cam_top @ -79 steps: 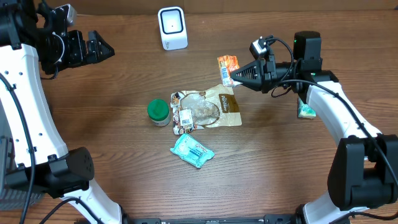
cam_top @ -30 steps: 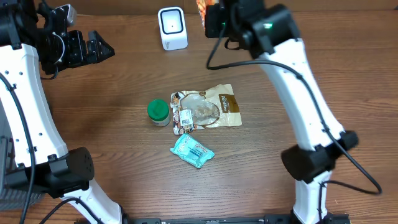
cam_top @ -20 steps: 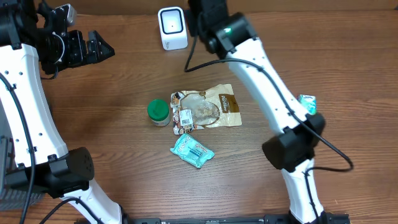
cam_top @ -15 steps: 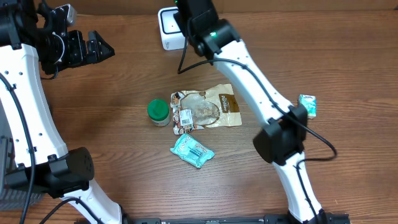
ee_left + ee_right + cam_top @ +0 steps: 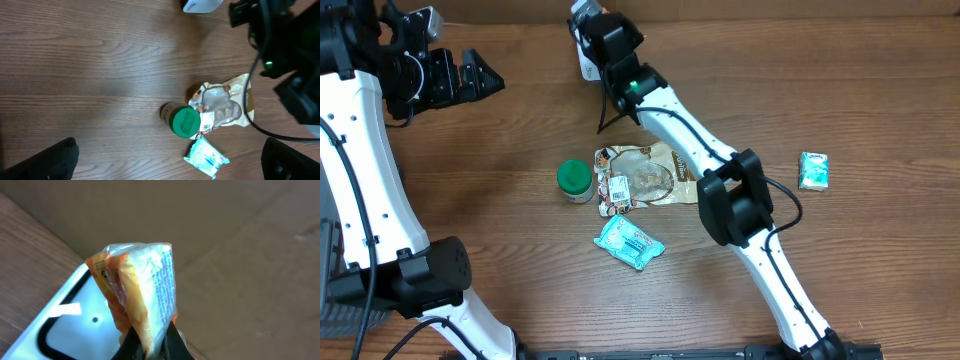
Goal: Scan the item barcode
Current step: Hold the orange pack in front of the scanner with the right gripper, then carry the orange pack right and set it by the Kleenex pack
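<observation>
The robot's right gripper should next move back, to the right in the overhead view, and down to let go of the packet beside the small teal pack, because the tabletop around that pack is bare.
An orange and clear snack packet [image 5: 142, 282] stands pinched between my right gripper's [image 5: 150, 341] dark fingers, which are shut on its lower edge. Printed text runs down its right side. Just behind and below it is the white scanner [image 5: 60, 322] with its pale blue face. From overhead the right arm stretches to the table's back, its wrist [image 5: 605, 40] covering most of the scanner [image 5: 586, 66]; the packet is hidden there. My left gripper [image 5: 485, 80] hangs open at the far left, holding nothing.
On the table's middle lie a green-lidded jar [image 5: 575, 180], a brown and clear pouch [image 5: 655, 172] and a teal packet [image 5: 629, 243]. A small teal pack [image 5: 813, 170] lies at the right. A cardboard wall [image 5: 240, 240] stands behind the scanner.
The right arm has swung from the table's right side to the back left, carrying the orange packet up to the scanner. The left arm has not moved.
</observation>
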`<state>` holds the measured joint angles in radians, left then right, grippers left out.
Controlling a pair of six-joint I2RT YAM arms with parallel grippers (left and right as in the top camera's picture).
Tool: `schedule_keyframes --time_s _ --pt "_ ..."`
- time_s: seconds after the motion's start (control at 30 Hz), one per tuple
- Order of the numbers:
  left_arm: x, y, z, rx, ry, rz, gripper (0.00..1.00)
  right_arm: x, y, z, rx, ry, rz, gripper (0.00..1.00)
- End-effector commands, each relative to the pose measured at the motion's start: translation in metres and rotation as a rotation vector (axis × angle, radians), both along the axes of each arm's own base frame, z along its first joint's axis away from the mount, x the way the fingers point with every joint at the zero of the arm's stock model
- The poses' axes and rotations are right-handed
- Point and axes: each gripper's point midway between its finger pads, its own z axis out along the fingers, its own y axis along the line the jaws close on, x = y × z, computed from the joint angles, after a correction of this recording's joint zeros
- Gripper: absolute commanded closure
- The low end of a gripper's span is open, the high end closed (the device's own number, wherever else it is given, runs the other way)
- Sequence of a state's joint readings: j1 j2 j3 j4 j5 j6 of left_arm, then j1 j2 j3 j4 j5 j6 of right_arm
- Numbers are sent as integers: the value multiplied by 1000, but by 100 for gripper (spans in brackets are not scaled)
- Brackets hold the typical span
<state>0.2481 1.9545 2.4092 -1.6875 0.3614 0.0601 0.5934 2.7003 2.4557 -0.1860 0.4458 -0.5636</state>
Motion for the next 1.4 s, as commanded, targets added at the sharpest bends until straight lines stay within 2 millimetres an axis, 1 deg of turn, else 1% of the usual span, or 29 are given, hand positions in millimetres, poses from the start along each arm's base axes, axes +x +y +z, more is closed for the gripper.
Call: schedule_keyframes --time_s 0.0,0.1,0.4,0.53,0.6,0.7,0.77,0.87,0.9,1.0,1.07,1.13,1.17,1.23,1.3,1.37 --pt "-1 -2 5 17 -19 -22 0 -3 13 -7 -40 -19 28 96" --pt "-1 -2 5 17 -19 -22 0 -3 12 -10 -43 -13 27 96" --pt "-1 -2 5 17 -19 -22 0 -1 5 -5 -122 -43 1 96" --pt "-1 -2 5 17 -19 -21 1 -2 7 -5 -122 -43 4 96" --pt "-1 -2 5 17 -19 -22 1 -4 10 -2 -120 -46 8 96" --pt "-1 -2 5 17 -19 -21 0 -7 12 16 -91 -56 12 96" --pt "-1 -2 5 17 -19 -21 0 -10 14 29 -47 -49 19 96" --pt "-1 -2 5 17 -19 -22 0 -16 11 56 51 -24 26 96" --pt "-1 -2 5 17 -19 -22 0 -19 2 82 121 -17 16 96" --pt "-1 -2 5 17 -19 -22 0 -27 -16 130 234 -18 0 96" --pt "-1 -2 5 17 -19 -22 0 -39 -26 162 304 -1 9 96" --pt "-1 -2 5 17 -19 -21 1 -59 -34 194 377 38 33 96" --pt "-1 -2 5 17 -19 -22 0 -71 -38 208 412 69 52 96" --pt "-1 -2 5 17 -19 -21 0 -97 -46 229 482 143 80 96" --pt "-1 -2 5 17 -19 -22 0 -126 -57 244 542 237 94 96" --pt "-1 -2 5 17 -19 -22 0 -152 -77 250 576 323 54 96"
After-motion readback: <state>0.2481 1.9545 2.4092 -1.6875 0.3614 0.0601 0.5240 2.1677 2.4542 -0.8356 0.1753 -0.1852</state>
